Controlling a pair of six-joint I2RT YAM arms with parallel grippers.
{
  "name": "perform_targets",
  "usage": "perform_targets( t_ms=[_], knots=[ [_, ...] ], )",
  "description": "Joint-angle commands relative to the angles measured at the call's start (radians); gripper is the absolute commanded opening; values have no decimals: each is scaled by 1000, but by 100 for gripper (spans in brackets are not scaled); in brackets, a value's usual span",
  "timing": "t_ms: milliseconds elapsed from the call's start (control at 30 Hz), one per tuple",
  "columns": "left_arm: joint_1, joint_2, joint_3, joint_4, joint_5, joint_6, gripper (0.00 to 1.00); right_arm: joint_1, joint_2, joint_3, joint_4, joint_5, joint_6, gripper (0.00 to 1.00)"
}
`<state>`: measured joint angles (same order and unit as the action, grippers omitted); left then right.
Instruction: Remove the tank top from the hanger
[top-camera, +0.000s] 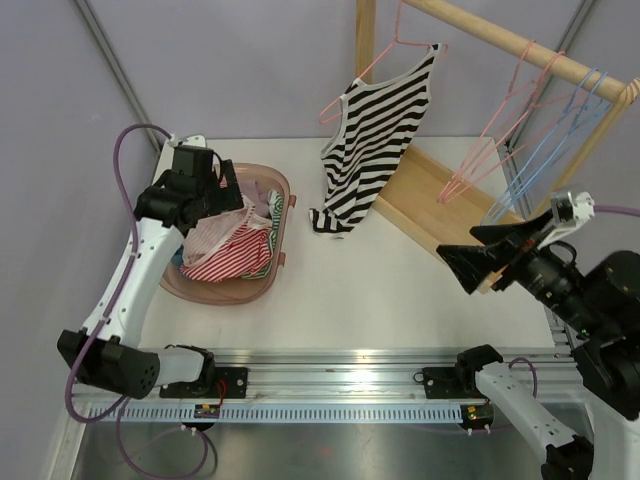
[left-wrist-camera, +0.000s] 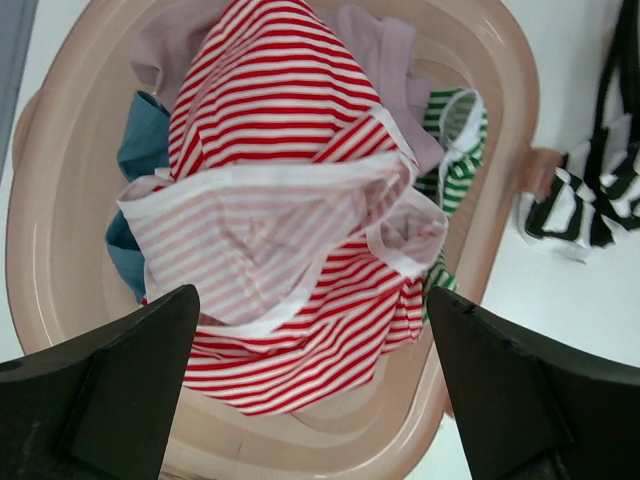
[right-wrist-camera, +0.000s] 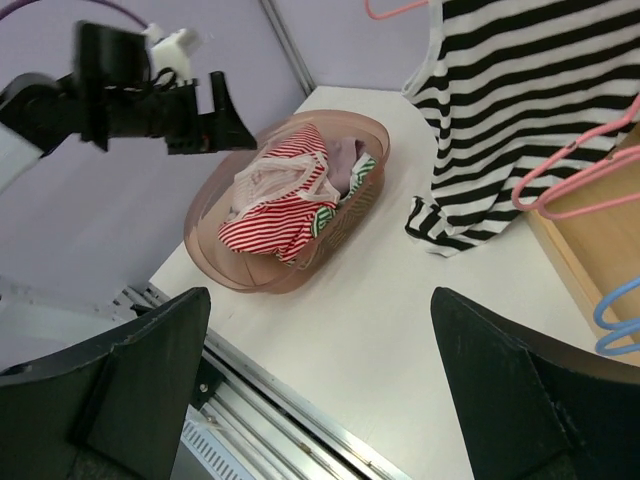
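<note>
I should move my right gripper outward and to the left in the top view, onto the pink hanger's arm below its hook, since the tank top hangs there.
A black-and-white striped tank top (top-camera: 372, 135) hangs on a pink hanger (top-camera: 400, 42) from the wooden rail (top-camera: 520, 45); its hem rests on the table. It also shows in the right wrist view (right-wrist-camera: 520, 110) and at the edge of the left wrist view (left-wrist-camera: 590, 190). My left gripper (top-camera: 228, 192) is open and empty over the pink basket (top-camera: 283, 195), above a red-striped garment (left-wrist-camera: 290, 250). My right gripper (top-camera: 480, 255) is open and empty, held above the table to the right of the tank top.
The basket (right-wrist-camera: 215, 262) holds several garments, among them green-striped (left-wrist-camera: 460, 150) and blue (left-wrist-camera: 140, 150) ones. Empty pink (top-camera: 500, 130) and blue (top-camera: 555, 140) hangers hang on the rail. The rack's wooden base (top-camera: 430, 205) lies at back right.
</note>
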<state>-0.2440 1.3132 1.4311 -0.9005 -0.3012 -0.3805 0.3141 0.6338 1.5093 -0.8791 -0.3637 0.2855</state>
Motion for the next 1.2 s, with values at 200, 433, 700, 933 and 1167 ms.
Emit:
perform_targets(
  t_ms=[200,433,700,933,1167],
  knots=[
    [-51,-423,-276,124,295,77,99,0,202,-6,261,-81,175,100],
    [-63,-716,-498,227,375,28,99,0,365,-6,454,-136,271,96],
    [-63,-825,-594,264,356,17,99,42,590,146,514,113,293,91],
    [-61,-812,-595,247,346,22,99,128,886,401,496,411,232,90],
    [-61,-813,-592,245,356,25,99,166,1093,615,470,618,195,89]
  ],
)
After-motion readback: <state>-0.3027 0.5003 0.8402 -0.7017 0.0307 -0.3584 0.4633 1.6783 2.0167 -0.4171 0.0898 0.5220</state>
